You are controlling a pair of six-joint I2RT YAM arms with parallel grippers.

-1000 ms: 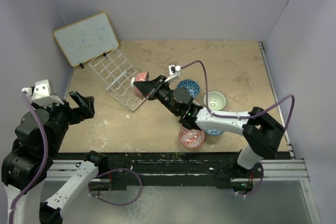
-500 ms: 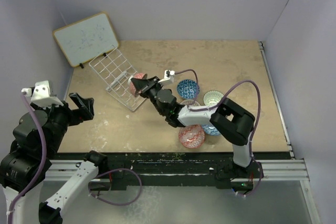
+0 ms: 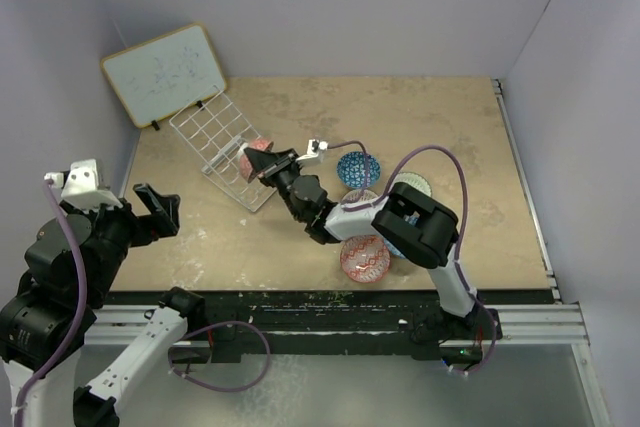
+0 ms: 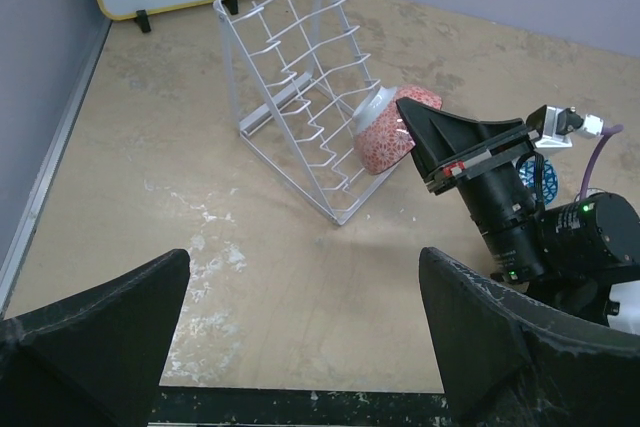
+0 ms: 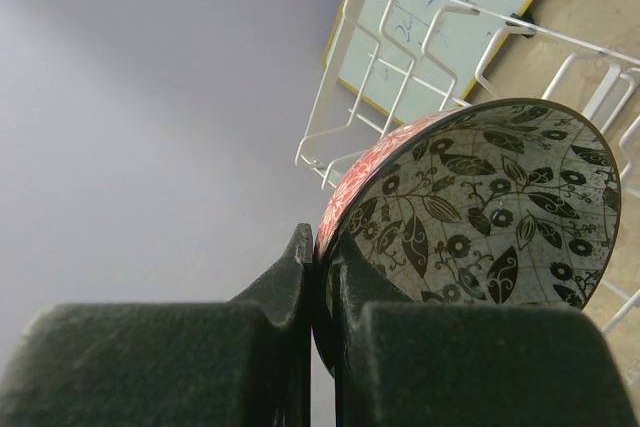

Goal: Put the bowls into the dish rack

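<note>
My right gripper moves down next, easing the red bowl in among the wires at the rack's near end (image 3: pixel 240 163) (image 5: pixel 606 95) to release it, as the bowl's base already faces them.
My right gripper (image 3: pixel 263 163) is shut on the rim of a red bowl (image 3: pixel 252 158) with a leaf-patterned cream inside (image 5: pixel 480 207). It holds the bowl on edge against the near right side of the white wire dish rack (image 3: pixel 212 139). In the left wrist view the bowl (image 4: pixel 385 139) overlaps the rack's lower wires (image 4: pixel 300 77); I cannot tell whether it rests on them. A blue bowl (image 3: pixel 358 168), another red bowl (image 3: pixel 365 260) and a cream bowl (image 3: pixel 410 184) sit on the table beside the right arm. My left gripper (image 3: pixel 155 205) hangs open over the near left of the table, holding nothing.
A wood-framed whiteboard (image 3: pixel 163 72) leans at the back left, just behind the rack. The right arm's body (image 4: pixel 530 227) stretches across the table's middle. Purple walls close in the table on the left, back and right.
The right arm's elbow has swung left, while the red bowl has shifted only slightly left, staying up against the rack's wires. The left arm has barely moved.
</note>
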